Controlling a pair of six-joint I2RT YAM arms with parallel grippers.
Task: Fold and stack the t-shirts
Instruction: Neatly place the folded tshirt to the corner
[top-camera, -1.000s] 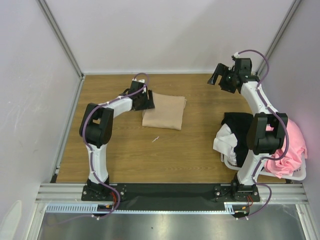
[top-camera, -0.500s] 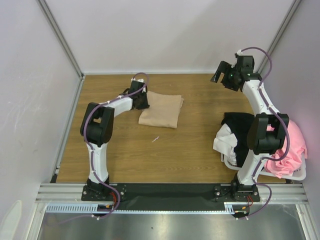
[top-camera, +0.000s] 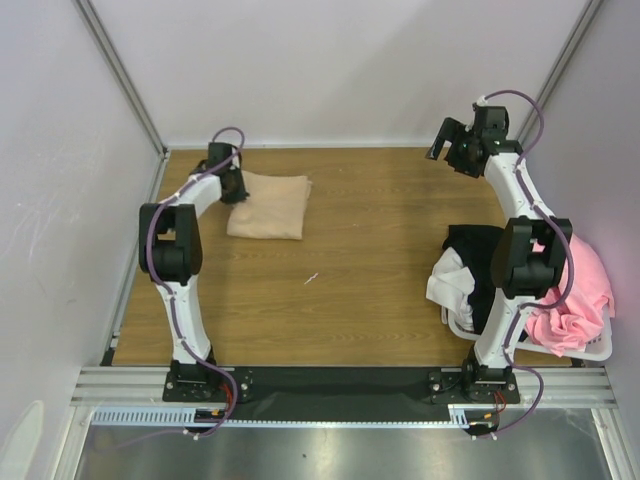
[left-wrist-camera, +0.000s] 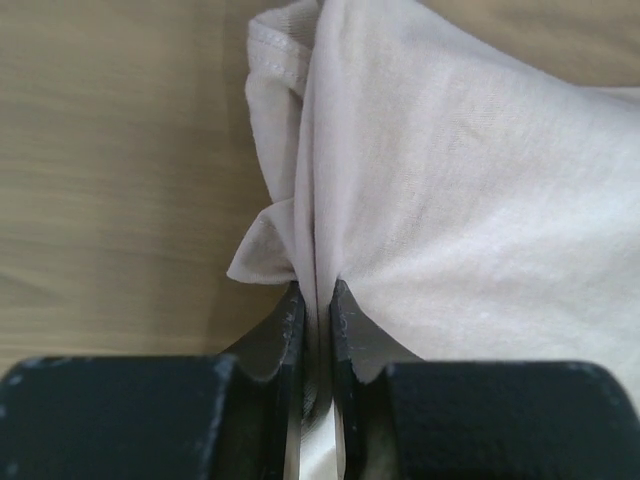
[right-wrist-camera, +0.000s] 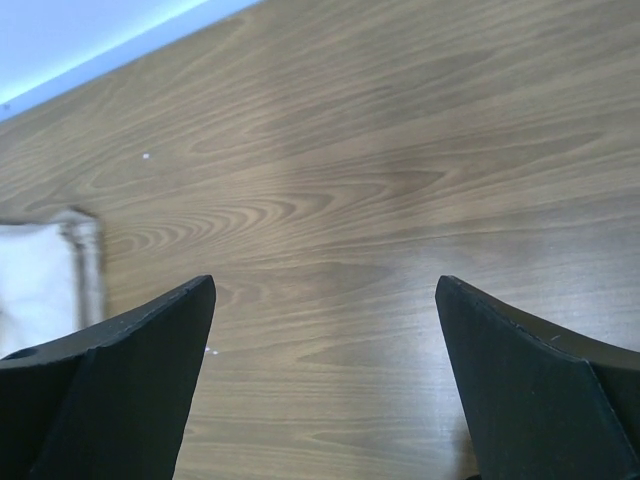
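I will next drag the tan t-shirt (top-camera: 268, 207) with my left gripper, outward and left in the top view, to the table's bare far corner and let go.
A folded tan t-shirt (top-camera: 268, 207) lies at the far left of the wooden table (top-camera: 380, 290). My left gripper (top-camera: 236, 186) is shut on its left edge. In the left wrist view the cloth of the tan t-shirt (left-wrist-camera: 470, 200) bunches into the left gripper (left-wrist-camera: 317, 292), pinched between the narrow jaws. My right gripper (top-camera: 442, 142) hangs open in the air over the far right corner. The right wrist view shows the right gripper (right-wrist-camera: 325, 285) spread wide over bare wood, with the tan t-shirt (right-wrist-camera: 40, 280) at the left edge. Black (top-camera: 482, 262), white (top-camera: 450, 280) and pink (top-camera: 572, 300) t-shirts sit heaped at the right.
A white laundry basket (top-camera: 590, 350) holds the heap at the table's right edge, partly behind the right arm. A small white scrap (top-camera: 312, 278) lies mid-table. Pale walls and metal posts close in the back and sides.
The left gripper shut on the tan t-shirt's edge and dragged it left toward the far left corner. The right gripper moved slightly toward the far right corner and stayed open.
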